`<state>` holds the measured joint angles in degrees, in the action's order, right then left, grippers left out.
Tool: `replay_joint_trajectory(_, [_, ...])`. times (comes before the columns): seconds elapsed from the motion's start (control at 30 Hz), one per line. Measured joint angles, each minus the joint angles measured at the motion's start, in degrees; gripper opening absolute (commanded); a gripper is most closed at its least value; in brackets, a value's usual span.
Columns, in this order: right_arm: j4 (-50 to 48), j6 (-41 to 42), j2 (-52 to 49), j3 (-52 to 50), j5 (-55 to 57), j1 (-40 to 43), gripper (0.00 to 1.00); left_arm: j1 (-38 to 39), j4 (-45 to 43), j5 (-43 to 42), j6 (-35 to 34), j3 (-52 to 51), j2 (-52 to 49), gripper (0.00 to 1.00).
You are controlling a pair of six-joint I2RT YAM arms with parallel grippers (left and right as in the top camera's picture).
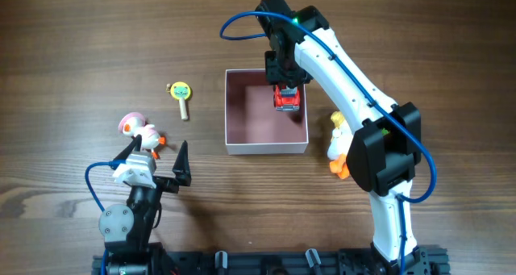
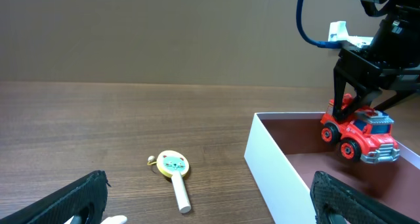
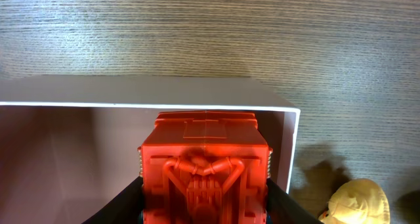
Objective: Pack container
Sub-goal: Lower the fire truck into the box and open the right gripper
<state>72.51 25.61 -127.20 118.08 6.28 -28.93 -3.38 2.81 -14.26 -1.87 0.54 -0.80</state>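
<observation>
The red toy truck still hangs above the container's bottom, so the robot's right gripper next needs to lower inside the container's far corner nearest the duck toy (image 3: 271,129) and release the truck.
The container (image 1: 234,118) is a square white-walled box with a dusty-pink inside, at the table's centre; it also shows in the left wrist view (image 2: 272,168) and the right wrist view (image 3: 65,138). My right gripper (image 1: 286,88) is shut on a red toy truck (image 1: 286,99) and holds it over the container's far right corner; the truck fills the right wrist view (image 3: 205,168) and hangs above the floor in the left wrist view (image 2: 359,135). My left gripper (image 1: 157,164) is open and empty at the front left, beside a pink-and-white bird toy (image 1: 139,130).
A round green-faced cat rattle on a short wooden stick (image 1: 182,96) lies left of the container, also in the left wrist view (image 2: 174,175). A yellow duck toy (image 1: 339,142) lies right of the container, under my right arm; its head shows in the right wrist view (image 3: 357,201).
</observation>
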Motion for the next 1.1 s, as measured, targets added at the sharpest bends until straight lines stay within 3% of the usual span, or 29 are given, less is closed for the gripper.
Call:
replay_joint_trajectory(0.73, [0.0,0.0,-3.4,-0.5,-0.3,0.0,0.41,0.0,0.0,0.0,0.0,0.0,0.0,1.00])
replay_joint_trajectory(0.87, [0.0,0.0,-3.4,-0.5,-0.3,0.0,0.44,0.0,0.0,0.0,0.0,0.0,0.0,1.00])
replay_joint_trajectory(1.1, [-0.4,0.0,-3.5,-0.5,-0.3,0.0,0.61,0.0,0.0,0.0,0.0,0.0,0.0,1.00])
